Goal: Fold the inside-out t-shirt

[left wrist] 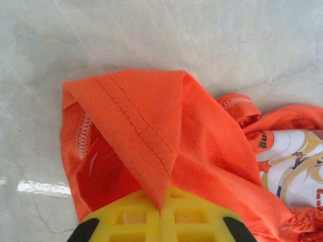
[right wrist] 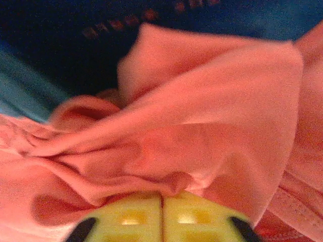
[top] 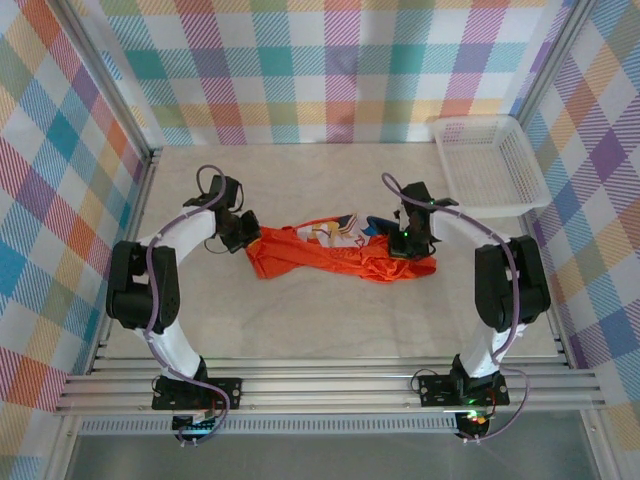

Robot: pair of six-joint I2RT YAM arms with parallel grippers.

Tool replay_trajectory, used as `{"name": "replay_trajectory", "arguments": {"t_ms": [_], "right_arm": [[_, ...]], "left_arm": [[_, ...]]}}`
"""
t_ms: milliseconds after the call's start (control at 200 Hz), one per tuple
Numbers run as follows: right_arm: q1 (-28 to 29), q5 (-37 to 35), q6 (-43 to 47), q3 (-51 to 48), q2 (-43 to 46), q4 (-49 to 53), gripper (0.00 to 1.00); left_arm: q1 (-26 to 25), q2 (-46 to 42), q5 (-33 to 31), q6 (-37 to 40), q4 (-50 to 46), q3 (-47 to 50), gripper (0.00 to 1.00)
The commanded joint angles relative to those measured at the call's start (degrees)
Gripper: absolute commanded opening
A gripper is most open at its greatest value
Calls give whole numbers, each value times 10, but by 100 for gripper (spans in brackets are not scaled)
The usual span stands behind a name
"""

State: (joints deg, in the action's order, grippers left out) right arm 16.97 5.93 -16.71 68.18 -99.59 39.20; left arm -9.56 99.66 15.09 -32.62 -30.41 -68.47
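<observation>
My left gripper lifts the fold at the t-shirt's hem next, swings outward and will release it in the air (top: pixel 237 166), still well above the tabletop, because the t-shirt lies bunched.
The t-shirt (top: pixel 330 258) lies bunched in a strip across the middle of the table, bright orange, with part of its cartoon print (top: pixel 342 232) showing at the back. My left gripper (top: pixel 245 235) is at the shirt's left end. In the left wrist view its yellow jaws (left wrist: pixel 160 207) are shut on a stitched hem fold of the t-shirt (left wrist: pixel 202 131). My right gripper (top: pixel 405 245) is at the right end, jaws (right wrist: pixel 162 195) shut on a puckered fold of the orange t-shirt (right wrist: pixel 202 126), with dark blue cloth behind it.
A white mesh basket (top: pixel 490 165) stands at the back right corner. Plaid walls close in the table on three sides. Metal rails (top: pixel 320 385) run along the near edge by the arm bases.
</observation>
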Motion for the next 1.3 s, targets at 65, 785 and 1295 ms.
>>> {"name": "replay_trajectory", "arguments": {"t_ms": [65, 785, 1295], "right_arm": [[3, -36, 1, 99, 93, 88, 0], [-13, -28, -29, 417, 369, 135, 0], [-47, -85, 23, 482, -56, 49, 15]], "left_arm": [[26, -64, -23, 23, -64, -37, 0], [155, -361, -103, 14, -156, -349, 0], [127, 62, -63, 1, -23, -363, 0]]}}
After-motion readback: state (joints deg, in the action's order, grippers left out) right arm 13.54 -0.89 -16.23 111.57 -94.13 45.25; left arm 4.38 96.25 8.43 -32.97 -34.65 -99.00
